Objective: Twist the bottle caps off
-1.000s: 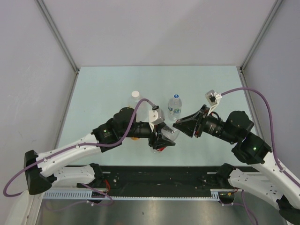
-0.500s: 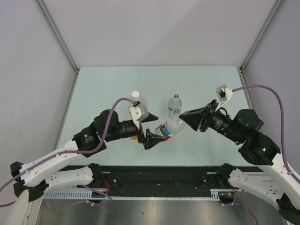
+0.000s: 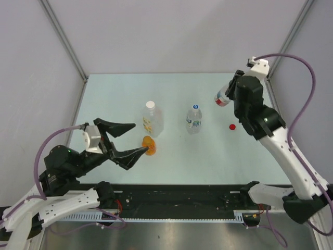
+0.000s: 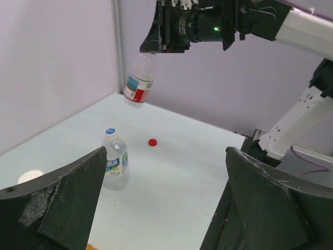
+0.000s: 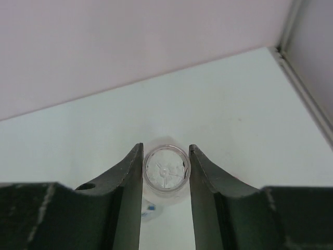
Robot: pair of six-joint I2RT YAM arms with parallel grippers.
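The robot's right gripper will go down toward the clear table just beyond the red cap [image 3: 232,126] and tilt the slanted bottle upright, because the bottle's opening already has its cap off.
My right gripper [image 3: 229,92] is raised at the back right, shut on the neck of the small red-labelled bottle [image 3: 222,98], which hangs below it above the table. In the right wrist view the bottle's open, capless mouth [image 5: 166,170] sits between the fingers of the right gripper [image 5: 165,148]. The red cap [image 3: 232,126] lies loose on the table. The blue-capped bottle [image 3: 193,119] and the large white-capped bottle [image 3: 152,119] stand upright mid-table. My left gripper [image 3: 141,137] is wide open and empty at the near left.
A small orange object [image 3: 149,146] lies on the table beside my left gripper's lower fingertip. Grey walls close in the table on the left, back and right. The dark rail [image 3: 177,198] with the arm bases runs along the near edge.
My left gripper has opened and drawn back to the near left. My right arm has carried the red-labelled bottle up to the back right. The red cap now lies on the table.
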